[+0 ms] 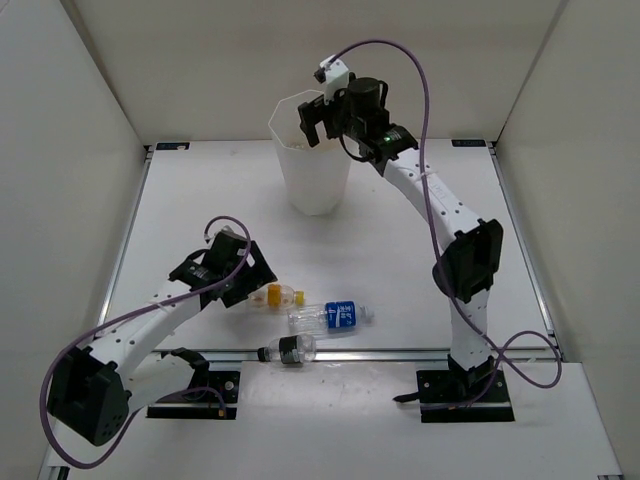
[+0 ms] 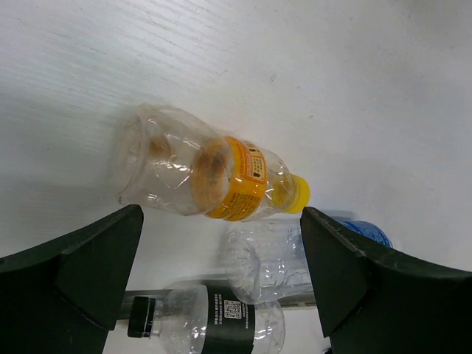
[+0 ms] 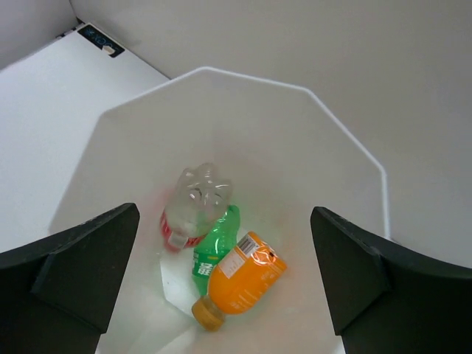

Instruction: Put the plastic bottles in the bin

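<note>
The yellow-capped bottle's bottom end lies free of the blue-labelled one. So my left gripper lowers next, fingers open, onto the yellow-capped bottle's clear body near its bottom.
The white bin stands at the back of the table. My right gripper hangs open over its mouth. In the right wrist view, below the empty right gripper, an orange bottle, a green bottle and a clear bottle with a red label lie on the bin's floor. On the table lie three bottles: yellow-capped, blue-labelled and black-banded. My left gripper is open just left of the yellow-capped bottle. The left gripper holds nothing.
A metal strip runs across the table's near edge, under the black-banded bottle; the blue-labelled bottle lies just beyond it. White enclosure walls close in the left, back and right sides. The arm bases sit at the front.
</note>
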{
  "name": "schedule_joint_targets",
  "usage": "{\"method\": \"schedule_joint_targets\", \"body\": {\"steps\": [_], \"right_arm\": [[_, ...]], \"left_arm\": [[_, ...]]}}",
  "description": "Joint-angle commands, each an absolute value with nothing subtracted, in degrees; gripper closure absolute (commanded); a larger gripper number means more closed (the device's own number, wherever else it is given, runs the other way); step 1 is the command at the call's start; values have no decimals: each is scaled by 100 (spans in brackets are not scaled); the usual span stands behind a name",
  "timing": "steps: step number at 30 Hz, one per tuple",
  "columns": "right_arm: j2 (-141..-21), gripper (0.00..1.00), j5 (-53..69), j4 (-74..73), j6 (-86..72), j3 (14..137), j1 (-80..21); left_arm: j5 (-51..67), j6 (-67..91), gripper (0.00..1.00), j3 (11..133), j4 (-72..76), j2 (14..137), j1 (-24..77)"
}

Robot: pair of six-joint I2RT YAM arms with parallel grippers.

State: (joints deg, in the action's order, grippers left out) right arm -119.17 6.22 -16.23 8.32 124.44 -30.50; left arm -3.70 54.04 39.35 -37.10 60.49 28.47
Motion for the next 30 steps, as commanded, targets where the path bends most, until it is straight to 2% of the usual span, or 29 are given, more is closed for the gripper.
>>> {"method": "schedule_joint_targets", "body": {"steps": [1, 5, 8, 10, 13, 21, 28, 30], "right_arm": [[-10978, 1, 299, -1652, 1186, 12279, -3172], [-10214, 1, 194, -1977, 924, 11596, -3068], [-9478, 1, 18, -1601, 817, 10368, -3120], [-8984, 1, -534, -1320, 870, 9670, -3181], [-8360, 1, -791, -1371, 547, 8975, -3120], [-6953, 1, -290, -1125, -456, 6946, -2418], [-5969, 1, -177, -1265, -966, 5855, -1872], [-5749, 1, -88, -1379, -1116, 5600, -1548]], "left_arm": [[-562, 5589, 1, 3876, -3823, 5811, 2874], [-589, 5844, 1, 3577, -4025, 5371, 2751], [-466, 5967, 2, 3384, -3956, 5291, 2698], [-675, 6073, 1, 3357, -3885, 5361, 2917], [-599, 6188, 1, 3156, -3596, 5616, 2980], [-1081, 6267, 1, 3111, -2848, 6336, 2980], [-1309, 6030, 1, 3461, -2356, 7188, 3024], [-1318, 5916, 5, 3647, -2285, 7495, 3015]]}}
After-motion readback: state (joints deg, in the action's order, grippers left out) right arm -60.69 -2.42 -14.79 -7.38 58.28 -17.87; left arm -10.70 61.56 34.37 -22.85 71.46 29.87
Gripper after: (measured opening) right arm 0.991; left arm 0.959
